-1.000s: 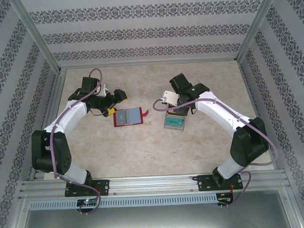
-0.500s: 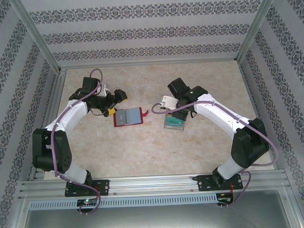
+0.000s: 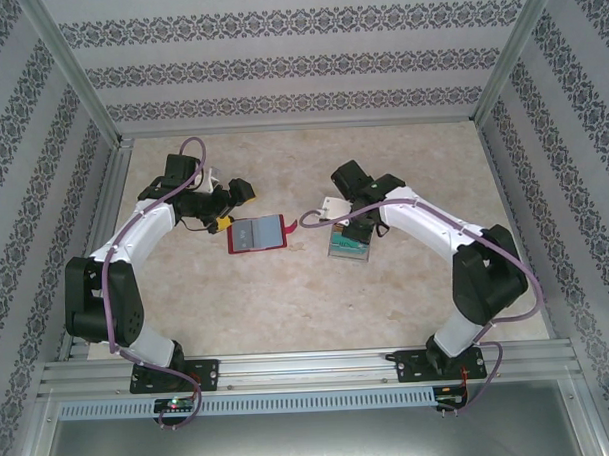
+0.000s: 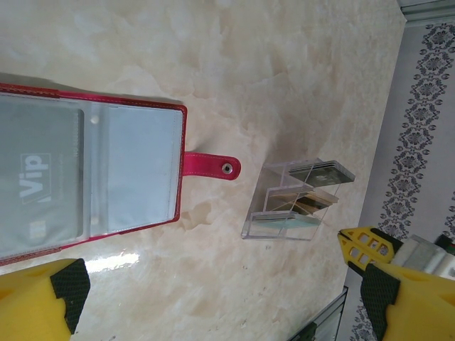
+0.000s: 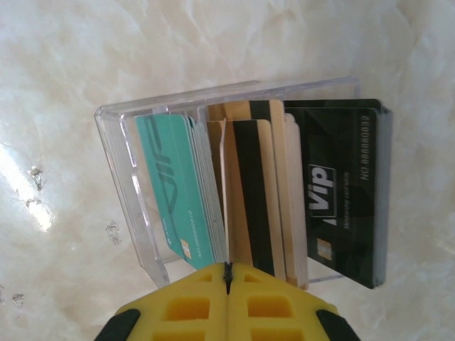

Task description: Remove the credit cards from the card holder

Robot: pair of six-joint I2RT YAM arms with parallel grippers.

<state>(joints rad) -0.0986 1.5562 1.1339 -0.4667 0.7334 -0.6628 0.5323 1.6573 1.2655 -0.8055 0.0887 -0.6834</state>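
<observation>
The right gripper moves down into the clear stand's middle slot next and releases the thin beige card there, since the other beige cards stand in that slot.
The card holder, a red wallet, lies open on the table, its tab pointing right. A grey credit card sits in its left see-through pocket. My left gripper hovers just left of the wallet, open and empty. A clear plastic stand to the right holds teal, beige and black credit cards. My right gripper is over this stand, shut on a thin beige card seen edge-on that stands in the middle slot.
The marble-patterned tabletop is bare in front of the wallet and stand. Patterned walls and aluminium posts enclose the table on three sides.
The right wrist has drifted slightly left above the clear stand. The left arm and the wallet have not moved.
</observation>
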